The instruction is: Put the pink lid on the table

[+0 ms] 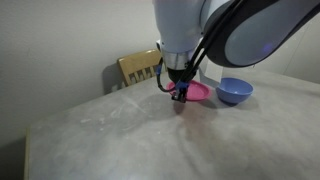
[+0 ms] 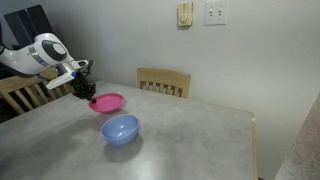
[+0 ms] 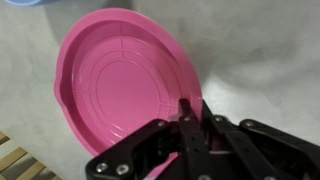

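Next, my gripper moves down and eases away from the blue-lavender bowl to release the pink lid [image 3: 115,85], since the bare tabletop lies below my gripper.
The pink lid [image 3: 115,85] is a round magenta disc with a raised rim. It is held low over the grey table [image 3: 250,50], seen also in both exterior views [image 1: 199,92] [image 2: 108,102]. It hangs above the table. My gripper [image 3: 190,112] is shut on the lid's near rim, with its black fingers pinched close together. The gripper shows at the lid's edge in both exterior views [image 1: 180,90] [image 2: 86,90].
A blue-lavender bowl [image 1: 234,91] [image 2: 120,129] stands upright on the table beside the lid, and its edge shows in the wrist view [image 3: 25,3]. A wooden slat-back chair [image 1: 138,68] [image 2: 163,81] stands at the table's far edge. Another chair [image 2: 20,95] is behind the arm.
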Motion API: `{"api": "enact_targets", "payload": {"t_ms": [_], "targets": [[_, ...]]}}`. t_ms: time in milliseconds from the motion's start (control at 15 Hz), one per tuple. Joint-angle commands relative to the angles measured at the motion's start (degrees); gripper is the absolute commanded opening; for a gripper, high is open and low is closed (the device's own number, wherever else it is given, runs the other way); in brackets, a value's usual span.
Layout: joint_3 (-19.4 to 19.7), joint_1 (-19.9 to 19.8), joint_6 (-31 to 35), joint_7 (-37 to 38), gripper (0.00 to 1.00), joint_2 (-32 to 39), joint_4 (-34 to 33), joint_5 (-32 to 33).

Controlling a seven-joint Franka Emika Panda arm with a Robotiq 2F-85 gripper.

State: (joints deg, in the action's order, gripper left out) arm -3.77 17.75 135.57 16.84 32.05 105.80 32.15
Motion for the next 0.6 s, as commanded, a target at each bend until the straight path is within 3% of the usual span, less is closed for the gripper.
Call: {"api": "enact_targets", "payload": {"t_ms": [0,467,533], "targets": [[0.8,1.3,-3.4,-2.9,0.03,7.0,-7.7,-2.4],[0.8,1.4,-5.1,-7.3,0.03,12.9,-14.7,-7.1],[0.7,1.2,-5.0,-8.5,0.35,13.2,-15.1,-7.4]]}}
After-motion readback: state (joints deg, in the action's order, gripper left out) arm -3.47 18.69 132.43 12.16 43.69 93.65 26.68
